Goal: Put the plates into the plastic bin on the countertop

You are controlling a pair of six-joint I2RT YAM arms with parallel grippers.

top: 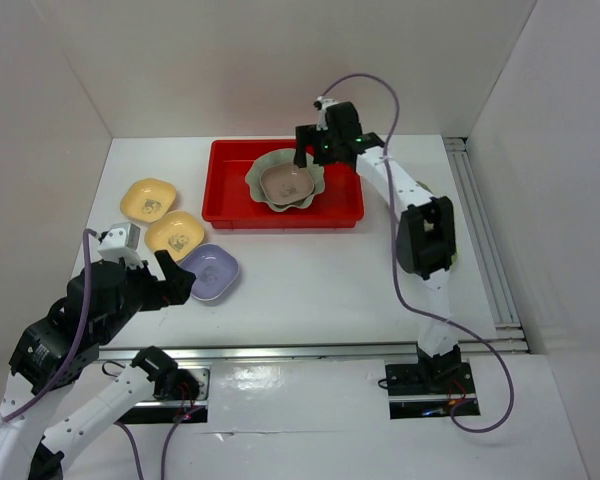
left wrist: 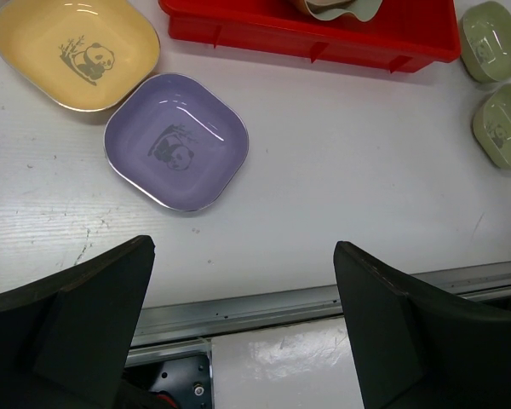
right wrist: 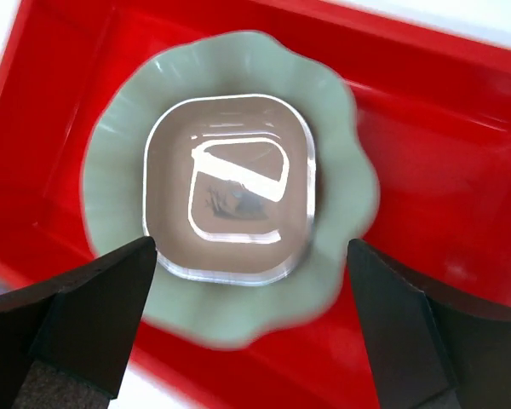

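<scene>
The robot will next swing its right gripper off the bin and down onto the farther olive green dish's rim facing away from it, since that dish is outside.
The red plastic bin stands at the back of the white countertop. In it lies the pale green scalloped dish with the brownish-pink dish nested inside. My right gripper hovers open and empty over them; its wrist view shows the pink dish, the green dish and the bin. My left gripper is open and empty, just near of the lavender dish. Two yellow dishes lie left of the bin.
The left wrist view shows the lavender dish, one yellow dish, the bin and two olive green dishes on the countertop right of the bin. A metal rail runs along the near edge. White walls surround the surface.
</scene>
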